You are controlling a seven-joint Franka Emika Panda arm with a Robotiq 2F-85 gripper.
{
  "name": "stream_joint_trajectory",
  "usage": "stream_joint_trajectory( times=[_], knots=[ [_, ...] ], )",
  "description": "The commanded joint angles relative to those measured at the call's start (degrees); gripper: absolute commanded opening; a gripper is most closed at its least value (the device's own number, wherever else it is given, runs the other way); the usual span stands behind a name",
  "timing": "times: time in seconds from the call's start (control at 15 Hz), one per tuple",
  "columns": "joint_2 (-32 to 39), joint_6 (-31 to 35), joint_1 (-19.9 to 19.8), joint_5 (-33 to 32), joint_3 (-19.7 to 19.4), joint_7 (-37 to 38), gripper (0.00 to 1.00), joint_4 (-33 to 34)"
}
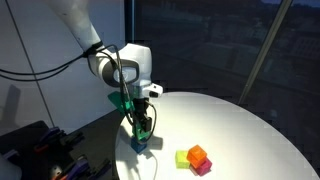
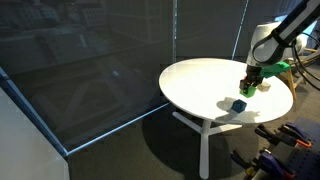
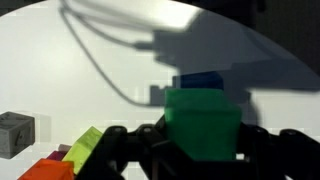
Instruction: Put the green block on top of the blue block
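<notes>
The blue block still shows past the green block's far edge, so I should move my gripper down and over the blue block's top [image 2: 239,103] and let go of the green block [image 2: 248,88] there.
My gripper [image 3: 200,140] is shut on the green block [image 3: 200,122], which fills the lower middle of the wrist view. The blue block [image 3: 200,80] peeks out just beyond the green block's far edge, on the white table. In both exterior views the gripper [image 1: 143,128] [image 2: 250,84] holds the green block [image 1: 143,127] [image 2: 248,88] a little above the table, close over the blue block [image 1: 138,146] [image 2: 239,104]. I cannot tell whether the two blocks touch.
The round white table [image 1: 240,130] [image 2: 200,85] carries a cluster of a yellowish cube [image 1: 184,157] [image 3: 85,148], an orange cube [image 1: 197,154] [image 3: 45,170] and a magenta cube [image 1: 203,167]. A grey cube [image 3: 15,133] sits at the left of the wrist view.
</notes>
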Motion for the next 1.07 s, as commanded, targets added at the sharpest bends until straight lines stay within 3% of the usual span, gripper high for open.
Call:
stream_joint_trajectory(
  times=[0.0,1.0],
  knots=[
    [-1.0,2.2,-0.3,-1.2,0.1,-0.9,0.24,-1.8],
    [3.2,4.0,1.0,-1.4,-0.1,0.5,0.24,-0.9]
  ],
)
